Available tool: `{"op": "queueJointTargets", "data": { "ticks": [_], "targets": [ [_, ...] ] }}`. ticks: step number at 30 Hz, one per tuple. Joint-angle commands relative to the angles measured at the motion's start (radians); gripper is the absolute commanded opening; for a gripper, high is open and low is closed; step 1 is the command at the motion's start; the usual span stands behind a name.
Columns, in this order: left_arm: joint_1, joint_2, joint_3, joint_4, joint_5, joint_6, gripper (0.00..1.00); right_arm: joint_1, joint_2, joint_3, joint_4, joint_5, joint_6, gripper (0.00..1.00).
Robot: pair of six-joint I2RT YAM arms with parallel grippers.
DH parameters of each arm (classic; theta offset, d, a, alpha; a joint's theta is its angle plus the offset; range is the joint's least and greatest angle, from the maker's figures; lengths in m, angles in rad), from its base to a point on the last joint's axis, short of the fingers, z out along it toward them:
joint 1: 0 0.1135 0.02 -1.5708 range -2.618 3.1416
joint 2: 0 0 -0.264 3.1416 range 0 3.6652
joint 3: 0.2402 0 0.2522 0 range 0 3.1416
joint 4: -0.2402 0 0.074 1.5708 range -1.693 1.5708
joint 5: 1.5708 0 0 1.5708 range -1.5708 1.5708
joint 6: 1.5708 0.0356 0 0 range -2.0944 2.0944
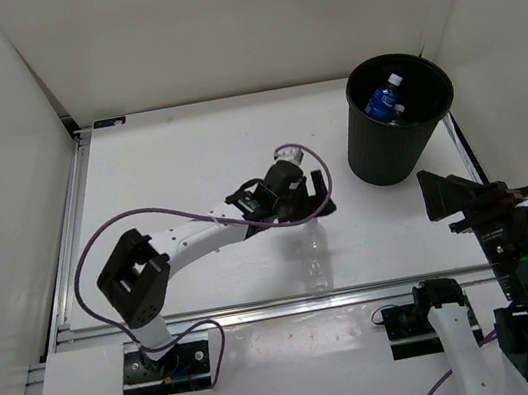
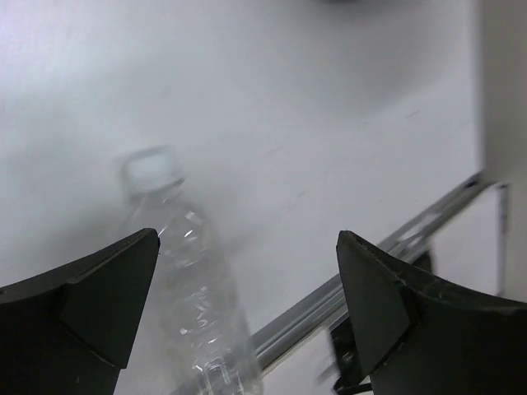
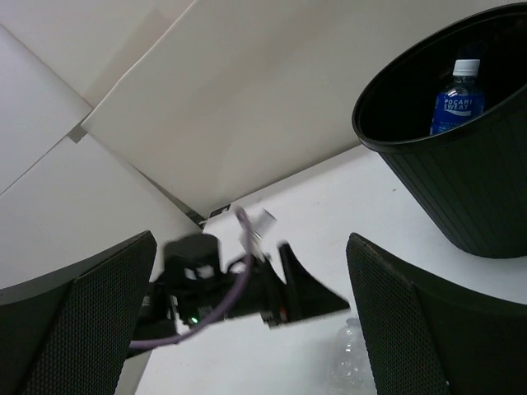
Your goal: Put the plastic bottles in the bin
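Observation:
I should move my left gripper toward the clear bottle on the left in the wrist view and down around the part of the bottle near its cap (image 1: 314,231) (image 2: 174,220).
A plain clear bottle (image 1: 316,253) lies on the white table in front of my left gripper (image 1: 322,199). The left gripper is open and empty, just above the bottle's far end. In the left wrist view the bottle (image 2: 191,280) lies low between the fingers, close to the left one, its pale cap pointing away; the gripper (image 2: 247,276) is not touching it. The black bin (image 1: 397,124) stands at the back right with two blue-labelled bottles (image 1: 384,97) inside. My right gripper (image 1: 452,198) is open and empty, near the bin. The green bottle is out of view.
A metal rail (image 1: 262,306) runs along the table's near edge, just past the clear bottle. White walls close in the back and sides. In the right wrist view the bin (image 3: 469,189) is at the upper right and the left gripper (image 3: 247,288) is in the middle.

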Motion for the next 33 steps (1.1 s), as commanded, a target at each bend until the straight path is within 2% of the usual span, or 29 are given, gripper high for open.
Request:
{"op": "queueJointTargets", "data": {
  "ticks": [1, 4, 8, 16, 17, 18, 21, 23, 25, 28, 29, 30, 31, 33],
  "targets": [
    [-0.024, 0.001, -0.044, -0.150, 0.018, -0.049, 1.00, 0.000, -0.033, 0.000, 0.033, 0.018, -0.002, 1.00],
    [-0.014, 0.039, -0.035, -0.230, -0.015, -0.068, 1.00, 0.000, -0.033, 0.000, 0.024, 0.018, -0.011, 1.00],
    [-0.014, 0.077, -0.026, -0.257, -0.016, -0.068, 1.00, 0.000, -0.033, 0.012, 0.004, 0.028, -0.029, 1.00],
    [-0.014, 0.209, -0.008, -0.279, 0.105, -0.051, 1.00, 0.000, -0.033, 0.002, -0.015, 0.079, -0.049, 1.00],
    [-0.014, 0.240, 0.005, -0.279, 0.115, -0.042, 0.96, 0.000, -0.042, 0.002, -0.015, 0.079, -0.049, 1.00],
    [-0.014, 0.254, 0.017, -0.289, 0.127, -0.032, 0.85, 0.000, -0.042, -0.007, -0.015, 0.079, -0.049, 1.00],
    [-0.014, 0.272, 0.057, -0.299, 0.127, -0.006, 0.62, 0.000, -0.042, -0.008, -0.015, 0.079, -0.049, 1.00],
    [-0.014, 0.249, 0.100, -0.299, 0.118, 0.029, 0.58, 0.000, -0.042, 0.002, -0.015, 0.090, -0.058, 1.00],
    [-0.014, 0.208, 0.214, -0.299, 0.060, 0.096, 0.57, 0.000, -0.042, 0.002, -0.015, 0.102, -0.058, 1.00],
    [-0.033, 0.208, 0.460, -0.299, -0.011, 0.199, 0.39, 0.000, -0.042, -0.009, -0.015, 0.125, -0.058, 1.00],
    [-0.033, 0.222, 0.530, -0.299, -0.011, 0.262, 0.39, 0.000, -0.042, -0.009, -0.015, 0.125, -0.048, 1.00],
    [-0.033, 0.237, 0.602, -0.299, -0.025, 0.286, 0.34, 0.000, -0.042, 0.000, -0.015, 0.125, -0.048, 1.00],
    [-0.033, 0.283, 0.753, -0.299, -0.040, 0.308, 0.30, 0.000, -0.042, 0.000, -0.015, 0.125, -0.048, 1.00],
    [-0.033, 0.341, 0.917, -0.299, -0.049, 0.337, 0.29, 0.000, -0.033, 0.021, -0.015, 0.125, -0.048, 1.00]
  ]
}}
